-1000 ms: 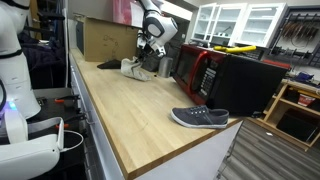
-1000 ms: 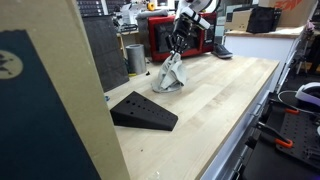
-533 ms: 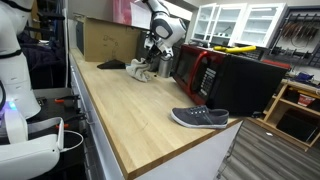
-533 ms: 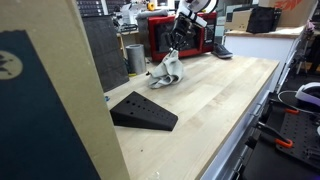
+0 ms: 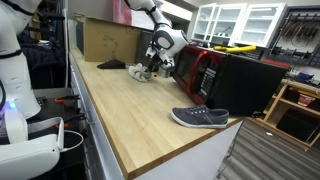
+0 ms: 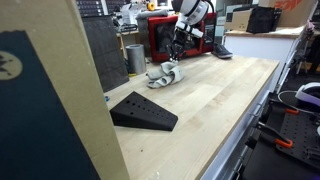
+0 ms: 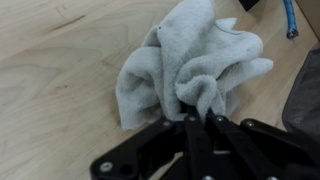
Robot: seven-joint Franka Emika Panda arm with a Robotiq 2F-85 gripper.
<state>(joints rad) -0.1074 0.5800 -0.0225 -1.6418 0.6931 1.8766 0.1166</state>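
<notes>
The fold lies bunched, so next my gripper needs to draw it toward the right in the wrist view and release it on the rest of the towel.
A crumpled grey-white towel [image 7: 185, 62] lies bunched on the wooden countertop [image 7: 55, 70]. My gripper [image 7: 198, 118] is shut on a fold at its near edge, fingers pinched together with cloth between them. In both exterior views the towel [image 5: 141, 71] [image 6: 165, 74] sits low on the counter near the red microwave, with the gripper [image 5: 154, 62] [image 6: 177, 57] just above it and the arm reaching down from above.
A red and black microwave [image 5: 200, 68] stands right beside the towel. A grey shoe [image 5: 199, 117] lies near the counter's front edge. A black wedge [image 6: 142, 110] and a cardboard box [image 5: 104, 40] sit along the counter. A metal can [image 6: 135, 58] stands behind the towel.
The gripper has come down towards the counter with the towel. The cloth, which hung stretched in a tall peak, now sits lower and more bunched on the wood.
</notes>
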